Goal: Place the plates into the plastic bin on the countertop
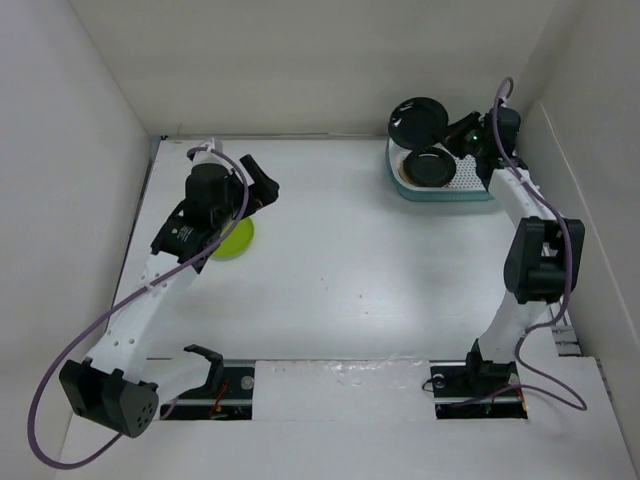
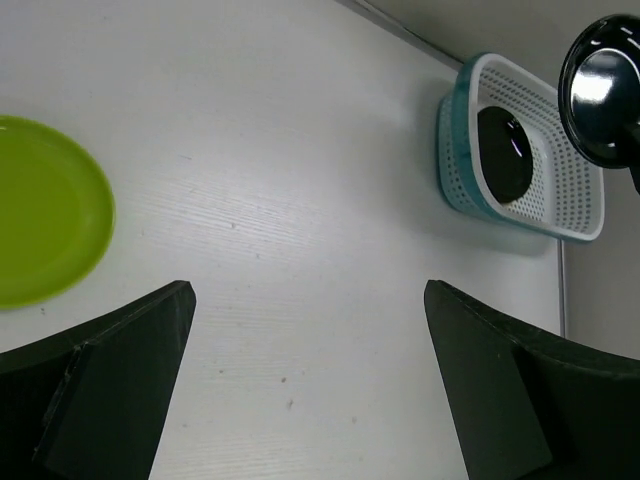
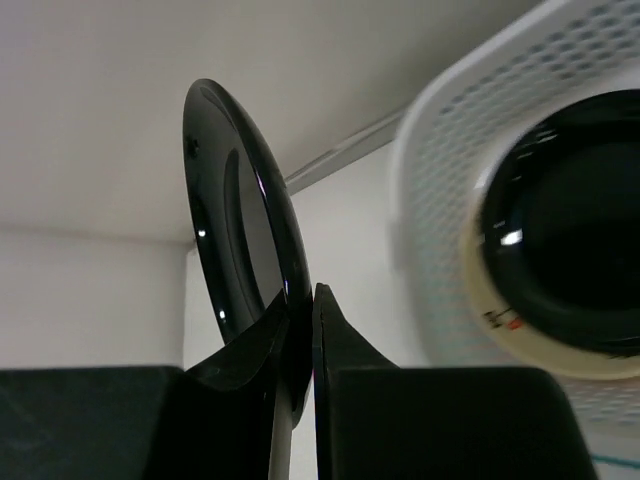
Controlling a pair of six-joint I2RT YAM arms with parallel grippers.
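I will move the plate held in my right gripper to the right in the top view next and lower it onto the second black plate (image 1: 431, 168) (image 3: 580, 222).
My right gripper (image 1: 452, 133) is shut on the rim of a glossy black plate (image 1: 417, 118) and holds it tilted above the far left end of the white perforated bin (image 1: 470, 180). In the right wrist view the black plate (image 3: 235, 230) stands on edge between my fingers (image 3: 330, 330). In the bin a second black plate (image 1: 430, 166) lies on a cream plate (image 3: 480, 300). A lime green plate (image 1: 237, 240) lies on the countertop (image 1: 340, 280) at the left, partly under my left gripper (image 1: 262, 188), which is open and empty. The green plate (image 2: 45, 220) and the bin (image 2: 575, 200) also show in the left wrist view.
White walls close in the countertop on the left, back and right. The bin stands in the far right corner against the wall. The arm bases sit at the near edge.
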